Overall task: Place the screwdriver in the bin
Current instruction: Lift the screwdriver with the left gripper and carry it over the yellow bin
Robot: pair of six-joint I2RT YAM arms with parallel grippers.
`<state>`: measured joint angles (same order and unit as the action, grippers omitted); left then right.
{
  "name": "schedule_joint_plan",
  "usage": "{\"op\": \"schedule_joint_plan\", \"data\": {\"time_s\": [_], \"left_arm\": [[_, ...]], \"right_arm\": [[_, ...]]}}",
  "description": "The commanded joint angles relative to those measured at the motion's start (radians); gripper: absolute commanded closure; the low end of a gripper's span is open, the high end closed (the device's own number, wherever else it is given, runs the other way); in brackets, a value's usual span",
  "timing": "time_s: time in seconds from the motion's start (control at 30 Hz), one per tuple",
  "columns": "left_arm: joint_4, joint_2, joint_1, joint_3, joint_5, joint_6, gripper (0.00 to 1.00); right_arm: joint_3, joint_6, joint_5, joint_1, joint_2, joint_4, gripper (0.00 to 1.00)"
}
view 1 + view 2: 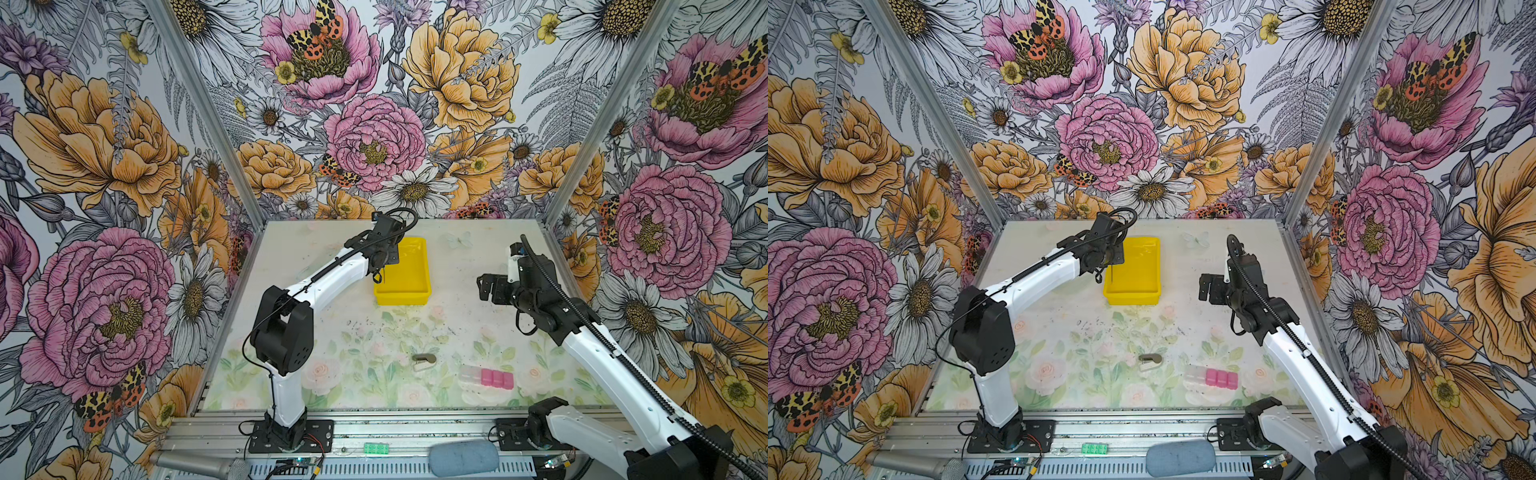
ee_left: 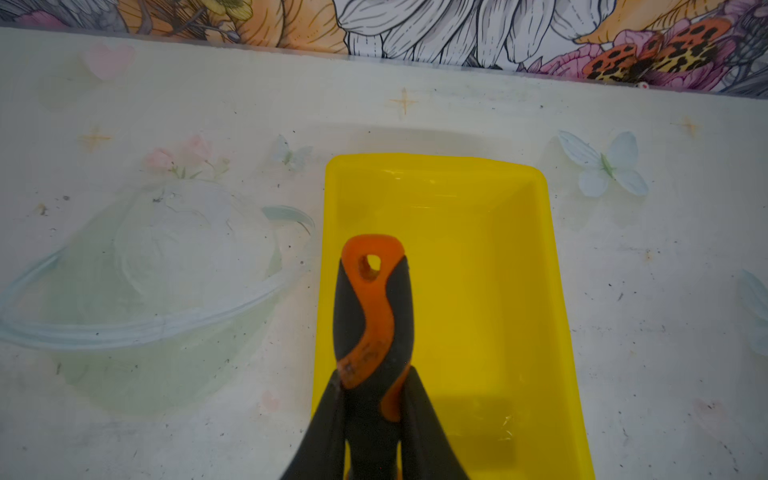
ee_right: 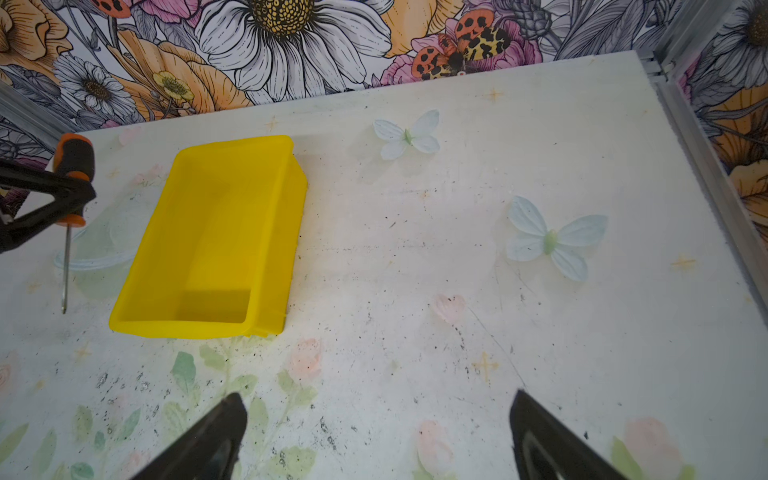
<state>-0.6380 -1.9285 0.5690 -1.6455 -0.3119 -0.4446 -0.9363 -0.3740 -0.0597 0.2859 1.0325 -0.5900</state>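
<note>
The left gripper should move down and in from the bin's rim toward the bin's empty bottom to let go of the screwdriver (image 2: pixel 372 316), because the screwdriver still hangs high by that rim.
The screwdriver (image 2: pixel 372 316) has an orange-and-black handle, and my left gripper (image 2: pixel 374 378) is shut on it. In the right wrist view the screwdriver (image 3: pixel 74 162) hangs upright, its thin shaft pointing down, clear of the table. The yellow bin (image 1: pixel 402 298) (image 1: pixel 1133 298) stands at the back middle of the table with nothing in it. In both top views my left gripper (image 1: pixel 384 266) (image 1: pixel 1109 262) hovers over the left rim of the bin (image 2: pixel 478 257) (image 3: pixel 216 232). My right gripper (image 1: pixel 484 286) (image 1: pixel 1204 286) (image 3: pixel 378 399) stands open to the bin's right, with nothing between its fingers.
A small grey-and-white clip (image 1: pixel 424 359) lies near the table's front middle. A row of pink and clear boxes (image 1: pixel 488 378) sits to its right. A green brick (image 1: pixel 376 448) and a blue-grey pad (image 1: pixel 463 457) rest on the front rail. Flowered walls close three sides.
</note>
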Motion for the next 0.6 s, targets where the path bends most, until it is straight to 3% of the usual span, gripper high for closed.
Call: {"op": "schedule_joint_plan", "data": {"time_s": [0.0,0.4,0.57], "left_arm": [[0.023,-0.064,0.002,-0.062,0.068,0.005,0.9],[0.034,-0.256,-0.018,-0.147,0.127,-0.028,0.84],[0.035,-0.285,-0.027,-0.139,0.15,-0.03,0.79]], "right_arm": [[-0.017,-0.022,-0.016,-0.02,-0.027,0.028,0.01],[0.005,-0.042,0.007,-0.084,-0.033,0.039,0.01],[0.004,-0.03,0.078,-0.1,-0.016,0.06,0.01]]}}
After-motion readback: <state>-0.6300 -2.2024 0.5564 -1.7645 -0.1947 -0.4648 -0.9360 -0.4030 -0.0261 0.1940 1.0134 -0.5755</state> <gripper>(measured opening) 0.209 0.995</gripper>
